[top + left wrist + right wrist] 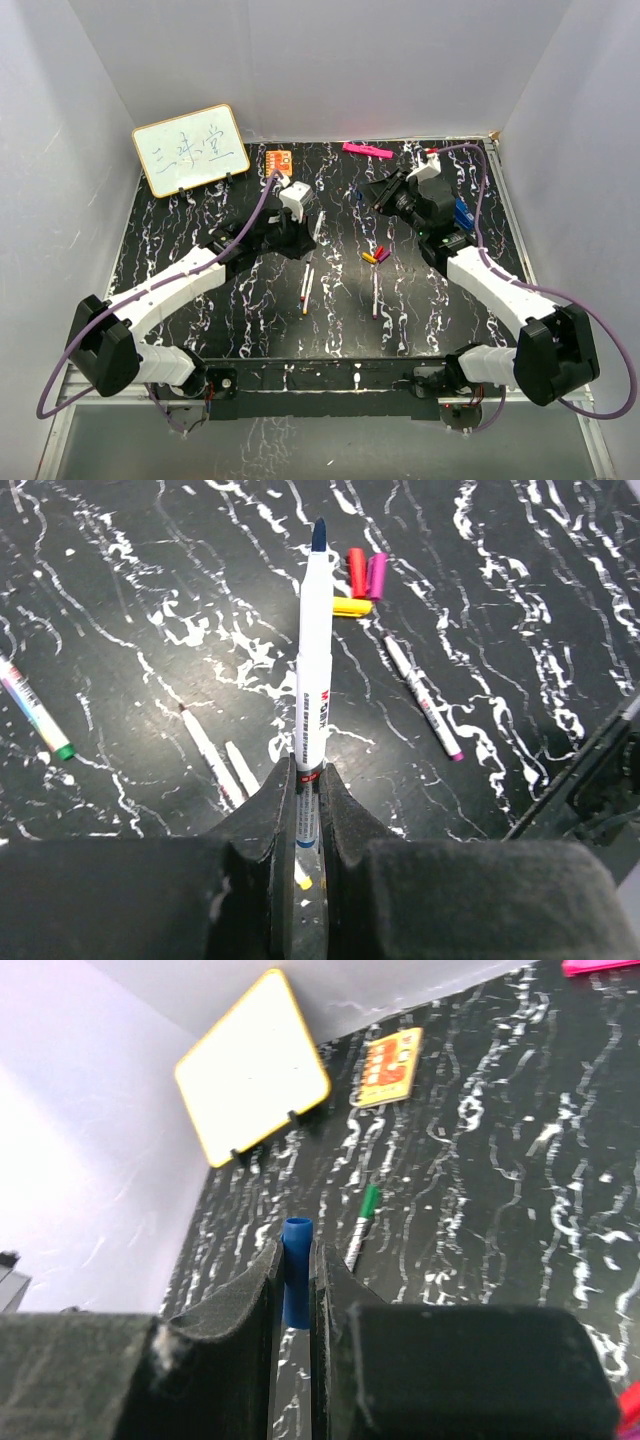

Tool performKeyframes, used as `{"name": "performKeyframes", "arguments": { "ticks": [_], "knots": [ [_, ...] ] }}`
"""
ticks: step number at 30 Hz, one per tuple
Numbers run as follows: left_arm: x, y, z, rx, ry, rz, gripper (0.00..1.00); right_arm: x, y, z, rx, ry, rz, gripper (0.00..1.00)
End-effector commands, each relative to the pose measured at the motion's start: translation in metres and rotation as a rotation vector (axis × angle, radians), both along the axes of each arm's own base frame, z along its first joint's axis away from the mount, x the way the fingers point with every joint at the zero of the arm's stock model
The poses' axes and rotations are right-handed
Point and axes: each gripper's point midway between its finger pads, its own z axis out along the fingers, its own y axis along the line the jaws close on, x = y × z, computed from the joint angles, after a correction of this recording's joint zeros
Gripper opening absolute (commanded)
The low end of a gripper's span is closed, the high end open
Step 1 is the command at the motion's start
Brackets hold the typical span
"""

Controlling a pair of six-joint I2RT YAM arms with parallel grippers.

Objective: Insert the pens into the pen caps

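The blue cap goes back past the yellow cap next as my right gripper swings, tilting downward, and lowers to release it on the bare tabletop beside the purple-tipped pen (342, 286).
My left gripper (308, 780) is shut on a white pen (313, 650) with a blue tip, which points away toward the red cap (357, 572), purple cap (377, 575) and yellow cap (351, 606) on the table. My right gripper (295, 1265) is shut on the blue cap (297, 1235), open end outward. In the top view the left gripper (298, 240) and right gripper (365, 195) stand apart over the table's middle. A green-ended pen (362, 1222) lies beyond the blue cap. A purple-tipped pen (422, 697) and two more pens (212, 755) lie on the table.
A small whiteboard (190, 148) stands at the back left. An orange block (278, 160) and a pink bar (365, 150) lie along the back edge. White walls close in the black marbled table (200, 220) on three sides.
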Motion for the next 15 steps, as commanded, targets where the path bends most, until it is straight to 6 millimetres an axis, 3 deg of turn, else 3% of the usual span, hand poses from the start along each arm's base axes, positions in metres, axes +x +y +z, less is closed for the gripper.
{"name": "performKeyframes", "arguments": {
  "ticks": [1,8,15],
  "knots": [
    [-0.008,-0.015,0.025,-0.115,-0.031,-0.078,0.0,-0.017,0.014,0.059,0.16,-0.19,0.123,0.0],
    [-0.011,-0.019,0.025,-0.131,-0.018,-0.092,0.0,-0.026,0.014,0.074,0.273,-0.225,0.186,0.0],
    [-0.01,-0.013,0.023,-0.107,-0.025,-0.074,0.0,-0.029,0.011,0.075,0.342,-0.216,0.233,0.0]
  ]
}}
